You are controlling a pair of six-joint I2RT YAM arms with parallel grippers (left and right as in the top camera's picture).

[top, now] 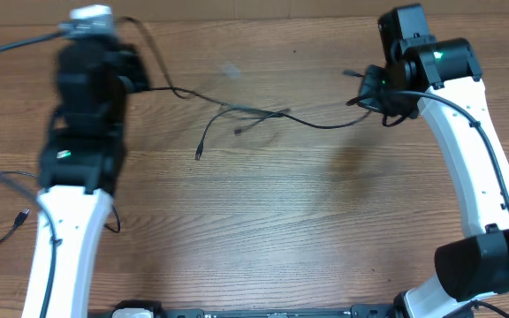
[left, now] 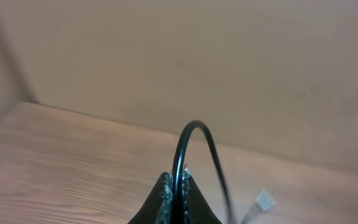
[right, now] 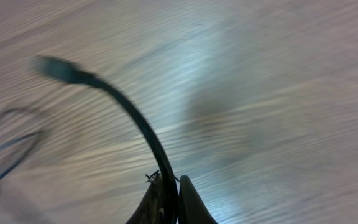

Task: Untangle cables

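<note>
The tabletop is bare to the right of my right gripper in the overhead view, so my right gripper should next pull the cable that way, away from the knot, and let go of it.
Black cables stretch across the wooden table between my two grippers, with a small knot of strands and loose plug ends at the middle. My left gripper is at the far left, blurred, and is shut on a cable. In the left wrist view its jaws pinch a black cable that loops up above them. My right gripper at the far right is shut on the other end. In the right wrist view the jaws grip a cable ending in a plug.
Another thin black cable with a plug lies at the left table edge beside the left arm. A small white connector shows in the left wrist view. A wall stands behind the table's far edge.
</note>
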